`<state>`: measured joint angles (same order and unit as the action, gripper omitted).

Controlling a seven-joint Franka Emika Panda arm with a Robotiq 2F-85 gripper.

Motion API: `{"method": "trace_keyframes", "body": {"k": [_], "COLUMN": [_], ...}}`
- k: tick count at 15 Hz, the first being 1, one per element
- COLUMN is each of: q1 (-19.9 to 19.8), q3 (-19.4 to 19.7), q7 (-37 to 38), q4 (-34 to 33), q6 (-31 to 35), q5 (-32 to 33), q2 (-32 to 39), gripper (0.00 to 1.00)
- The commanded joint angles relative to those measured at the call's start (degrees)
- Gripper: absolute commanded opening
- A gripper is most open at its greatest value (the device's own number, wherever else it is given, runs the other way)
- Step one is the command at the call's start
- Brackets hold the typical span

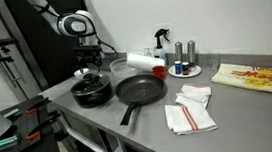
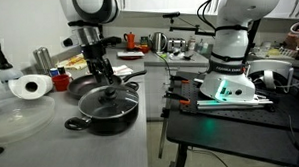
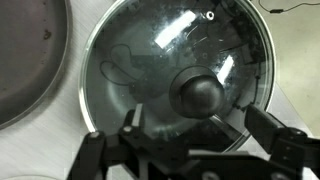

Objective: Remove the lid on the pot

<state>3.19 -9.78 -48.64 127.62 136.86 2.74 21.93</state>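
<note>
The dark knob of the lid [image 2: 111,92] [image 3: 197,93] is still below the fingers of my open gripper, which are spread wider than the knob, so I will lower my gripper around it next and close.
The black pot [image 1: 90,93] stands near the steel table's corner, with the clear glass lid [image 1: 90,82] on it. Pot [image 2: 105,113] and lid [image 2: 108,98] show in both exterior views. In the wrist view the lid [image 3: 140,60] fills the frame, its dark knob [image 3: 197,95] near the centre. My gripper [image 3: 197,128] is open, its fingers a little above the knob, not touching it. It hangs straight over the lid in both exterior views [image 1: 89,66] [image 2: 105,77].
A black long-handled frying pan [image 1: 140,90] lies right beside the pot, also in the wrist view [image 3: 25,60]. Striped cloths [image 1: 191,112], a spray bottle [image 1: 160,42], shakers [image 1: 179,55] and a board [image 1: 257,75] lie beyond. A paper roll [image 2: 30,88] lies on its side at the back of the table.
</note>
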Motion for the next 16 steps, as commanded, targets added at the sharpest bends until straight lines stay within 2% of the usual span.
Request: {"method": "trace_keyframes", "body": {"k": [1, 10, 11, 12, 14, 16], "q1": [-0.2, 0.3, 0.3, 0.2, 0.2, 0.1], "q3": [-0.8, -0.6, -0.7, -0.7, -0.7, -0.7], "q7": [-0.6, 0.7, 0.6, 0.6, 0.6, 0.6], "q4": [0.7, 1.2, 1.2, 1.2, 1.1, 0.8], "q6": [1.0, 0.9, 0.8, 0.8, 0.8, 0.8], "q5": [1.1, 3.4, 3.5, 3.6, 3.7, 3.8], "q2": [1.6, 3.6, 3.6, 3.6, 3.6, 3.6], "gripper": [1.00, 1.00, 0.93, 0.72, 0.68, 0.53]}}
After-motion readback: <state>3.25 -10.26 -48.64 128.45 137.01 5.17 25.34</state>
